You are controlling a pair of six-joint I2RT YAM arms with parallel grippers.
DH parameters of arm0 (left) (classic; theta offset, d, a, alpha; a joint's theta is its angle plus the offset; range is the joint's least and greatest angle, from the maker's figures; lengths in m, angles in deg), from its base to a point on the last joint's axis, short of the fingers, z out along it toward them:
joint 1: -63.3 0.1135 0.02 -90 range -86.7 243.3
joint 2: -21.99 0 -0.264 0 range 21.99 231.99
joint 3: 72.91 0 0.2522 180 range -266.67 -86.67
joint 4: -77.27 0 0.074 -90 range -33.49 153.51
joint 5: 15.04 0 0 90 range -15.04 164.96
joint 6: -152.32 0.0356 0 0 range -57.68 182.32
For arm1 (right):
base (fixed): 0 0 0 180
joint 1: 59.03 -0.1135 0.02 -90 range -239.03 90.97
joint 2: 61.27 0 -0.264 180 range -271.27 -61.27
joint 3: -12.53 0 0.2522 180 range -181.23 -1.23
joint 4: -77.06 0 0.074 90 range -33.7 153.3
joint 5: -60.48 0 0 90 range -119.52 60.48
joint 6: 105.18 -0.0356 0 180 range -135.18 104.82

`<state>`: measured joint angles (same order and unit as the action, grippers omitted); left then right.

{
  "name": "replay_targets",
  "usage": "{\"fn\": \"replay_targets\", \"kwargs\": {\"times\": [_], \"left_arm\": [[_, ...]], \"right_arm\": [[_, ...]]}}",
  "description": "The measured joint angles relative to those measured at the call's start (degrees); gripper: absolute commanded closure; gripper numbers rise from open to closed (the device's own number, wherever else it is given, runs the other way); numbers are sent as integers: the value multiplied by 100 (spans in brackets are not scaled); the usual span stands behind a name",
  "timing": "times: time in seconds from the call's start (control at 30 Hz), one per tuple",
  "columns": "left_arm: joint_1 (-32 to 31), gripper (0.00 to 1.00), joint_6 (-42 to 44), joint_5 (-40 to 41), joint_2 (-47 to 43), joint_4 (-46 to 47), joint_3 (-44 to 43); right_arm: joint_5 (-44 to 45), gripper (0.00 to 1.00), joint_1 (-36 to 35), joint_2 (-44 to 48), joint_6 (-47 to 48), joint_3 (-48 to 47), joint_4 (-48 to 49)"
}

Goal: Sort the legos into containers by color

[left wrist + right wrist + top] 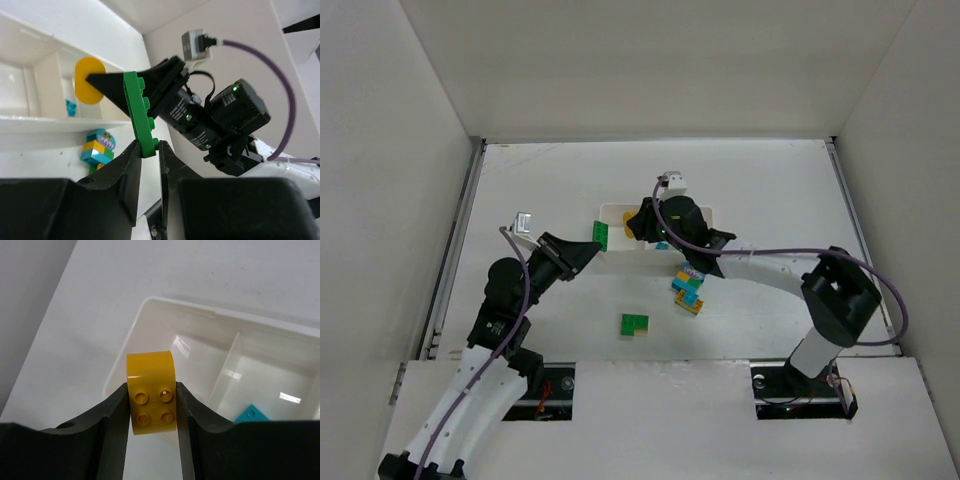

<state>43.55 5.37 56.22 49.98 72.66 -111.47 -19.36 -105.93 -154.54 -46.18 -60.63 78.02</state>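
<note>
I need to move my left gripper to the right in the top view, over the opposite compartment, and release the plate (603, 235) there. Cyan is in the middle of the tray, and yellow is over one end of the tray.
My left gripper (590, 248) is shut on a flat green lego plate (603, 235), held on edge beside the left end of the white tray (617, 212); the plate also shows in the left wrist view (139, 112). My right gripper (638, 224) is shut on a yellow lego (151, 392) with a rounded top, held over the tray's end compartment (165, 345). A cyan lego (251, 415) lies in the middle compartment. A mixed yellow, cyan and green clump (687, 290) and a green lego (635, 325) lie on the table in front of the tray.
The right arm covers most of the tray in the top view. White walls enclose the table on the left, right and back. The two grippers are close together at the tray's left end.
</note>
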Motion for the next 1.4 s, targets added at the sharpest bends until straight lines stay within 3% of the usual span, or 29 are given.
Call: {"fn": "replay_targets", "kwargs": {"times": [0.13, 0.3, 0.47, 0.53, 0.6, 0.7, 0.77, 1.03, 1.23, 1.4], "left_arm": [[-4, 90, 0, 48, 105, -151, 170], [-59, 90, 9, 170, 269, -164, 192], [-291, 90, 52, 343, 560, 15, 192], [-479, 90, 92, 442, 776, 142, 190], [-710, 90, 138, 560, 1043, 256, 179], [-1150, 90, 267, 798, 1593, 348, 52], [-1493, 90, 409, 994, 2076, 413, -177], [-2983, 90, 1266, 2295, 4054, 645, -1615], [-3346, 90, 1921, 3099, 5558, 824, -2815], [-3344, 90, 2201, 3285, 6645, 787, -3676]], "right_arm": [[280, 69, -125, -588, -94, -398, 0], [496, 40, -133, -946, -258, -496, -26], [542, 30, -122, -809, -302, -483, -31], [560, 30, -105, -546, -308, -382, -15], [579, 39, -66, -129, -304, -153, 33], [721, 66, 120, 802, -302, 507, 186], [914, 77, 341, 1526, -321, 1123, 332], [1679, 74, 1327, 4081, -527, 3497, 208], [1746, 71, 1394, 4653, -595, 3982, 7], [1744, 70, 1381, 5031, -603, 4118, -17]]}}
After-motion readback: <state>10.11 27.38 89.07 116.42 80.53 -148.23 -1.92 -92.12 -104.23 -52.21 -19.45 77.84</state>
